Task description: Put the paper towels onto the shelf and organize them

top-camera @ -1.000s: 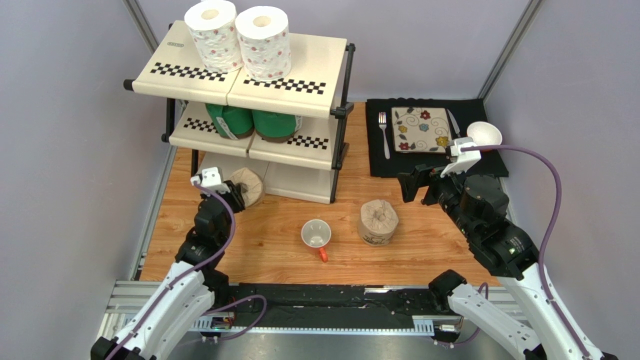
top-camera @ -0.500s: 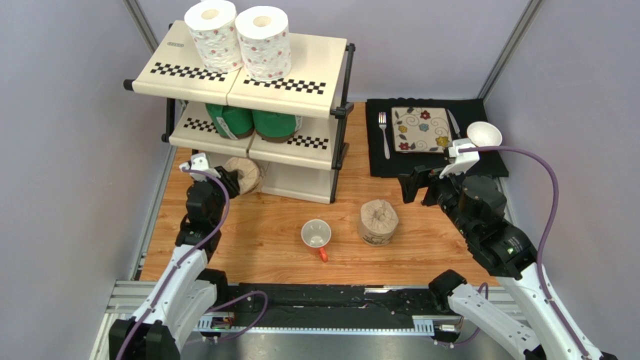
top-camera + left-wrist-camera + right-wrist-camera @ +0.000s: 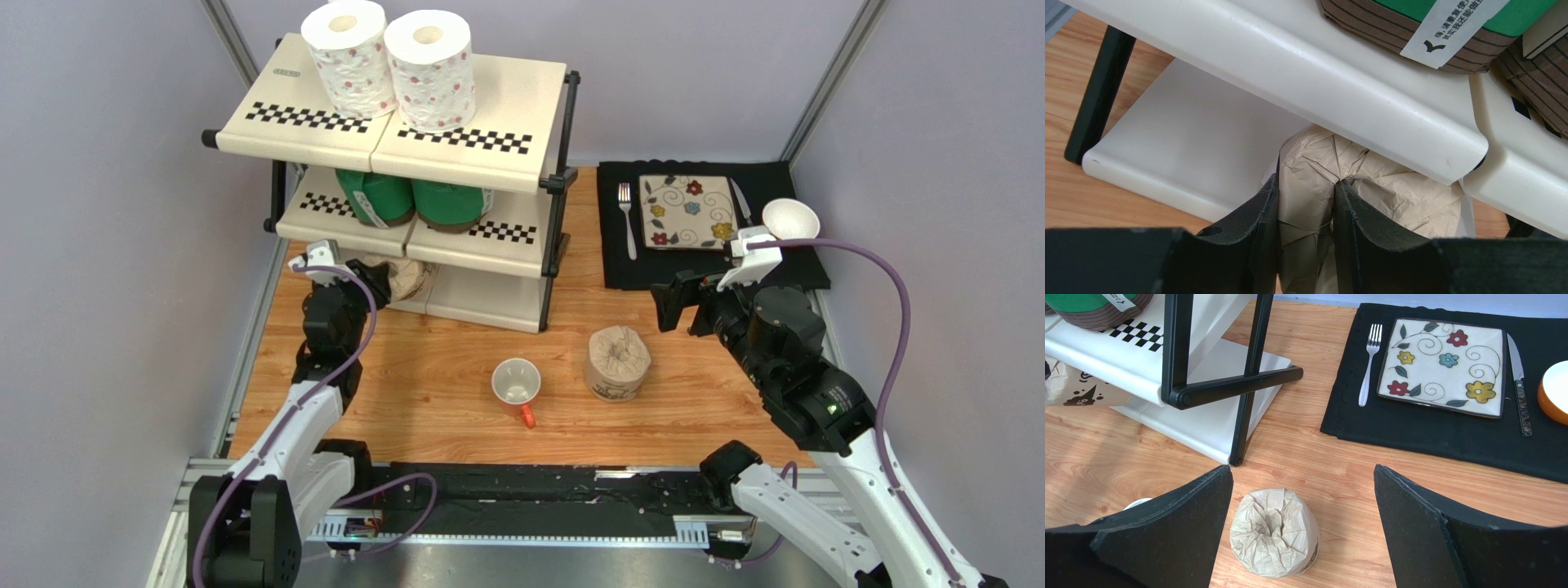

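Note:
The left gripper goes down and to the right in the top view next, then releases the roll, as the bottom level's middle (image 3: 449, 293) lies there below it.
The shelf (image 3: 485, 113) stands at the back left. Two white floral rolls (image 3: 390, 64) stand on its top tier and two green rolls (image 3: 411, 196) on the middle tier. My left gripper (image 3: 383, 281) is shut on a tan roll (image 3: 1389, 199), pinching its wrapper, and holds it at the front edge of the bottom tier (image 3: 1192, 131), under the middle tier. The second tan roll (image 3: 617, 360) stands upright on the table. My right gripper (image 3: 1303, 496) is open and empty, above and behind that roll (image 3: 1275, 531).
A white mug with a red handle (image 3: 516, 385) lies on the table left of the free tan roll. A black placemat (image 3: 785, 263) at the back right holds a floral plate (image 3: 687, 211), fork, knife and a white bowl (image 3: 791, 219).
My left gripper has carried the tan roll back, from in front of the shelf to under the middle tier. The right arm has not moved.

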Available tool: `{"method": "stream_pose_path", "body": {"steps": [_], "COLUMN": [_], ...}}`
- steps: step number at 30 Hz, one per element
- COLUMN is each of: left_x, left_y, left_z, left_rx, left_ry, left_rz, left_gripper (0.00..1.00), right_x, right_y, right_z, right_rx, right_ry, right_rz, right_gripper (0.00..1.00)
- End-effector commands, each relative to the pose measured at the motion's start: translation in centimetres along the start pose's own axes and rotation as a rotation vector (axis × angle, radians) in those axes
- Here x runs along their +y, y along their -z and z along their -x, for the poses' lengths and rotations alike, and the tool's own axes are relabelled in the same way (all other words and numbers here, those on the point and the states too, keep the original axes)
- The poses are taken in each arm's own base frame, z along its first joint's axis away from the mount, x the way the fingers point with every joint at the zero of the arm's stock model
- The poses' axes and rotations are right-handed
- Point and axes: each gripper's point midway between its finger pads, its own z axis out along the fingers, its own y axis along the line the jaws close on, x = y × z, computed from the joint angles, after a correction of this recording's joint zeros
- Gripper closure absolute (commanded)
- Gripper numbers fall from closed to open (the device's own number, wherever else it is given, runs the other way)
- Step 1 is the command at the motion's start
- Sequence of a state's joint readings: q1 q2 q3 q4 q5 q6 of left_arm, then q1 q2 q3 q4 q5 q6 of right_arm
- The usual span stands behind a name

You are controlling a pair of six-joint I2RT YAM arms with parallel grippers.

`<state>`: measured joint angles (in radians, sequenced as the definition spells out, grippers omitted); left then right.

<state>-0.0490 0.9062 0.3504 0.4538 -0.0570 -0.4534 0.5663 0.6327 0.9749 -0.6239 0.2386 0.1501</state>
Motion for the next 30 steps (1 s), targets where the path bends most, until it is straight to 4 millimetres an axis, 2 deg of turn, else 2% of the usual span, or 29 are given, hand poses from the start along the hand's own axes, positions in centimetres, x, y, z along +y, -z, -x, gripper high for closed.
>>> {"method": "stream_pose_path", "body": {"steps": [1, 24, 27, 30], "left_x": [-1.3, 0.4, 0.1, -1.1], "left_y": [-1.0, -3.1, -3.2, -3.3], "left_z": [3.4, 1.1, 0.7, 0.5], "left_rx": [-0.130, -0.095, -0.082, -0.066], "left_ry": [0.040, 0.024, 0.040, 0.065], "left_rz": [-0.058, -0.007, -0.025, -0.090], "left_gripper": [0.85, 0.85, 0.85, 0.85], "right_x": [-0.2, -0.3, -0.3, -0.3], "right_y": [-0.2, -0.6, -0.6, -0.6], "right_z": [1.1, 1.0, 1.0, 0.9], "right_rx": [-0.040, -0.028, -0.028, -0.026], "right_ry": [0.017, 0.036, 0.036, 0.033], "right_rz": [-0.014, -0.023, -0.024, -0.025], "right_gripper": [0.10, 0.11, 0.10, 0.11]}}
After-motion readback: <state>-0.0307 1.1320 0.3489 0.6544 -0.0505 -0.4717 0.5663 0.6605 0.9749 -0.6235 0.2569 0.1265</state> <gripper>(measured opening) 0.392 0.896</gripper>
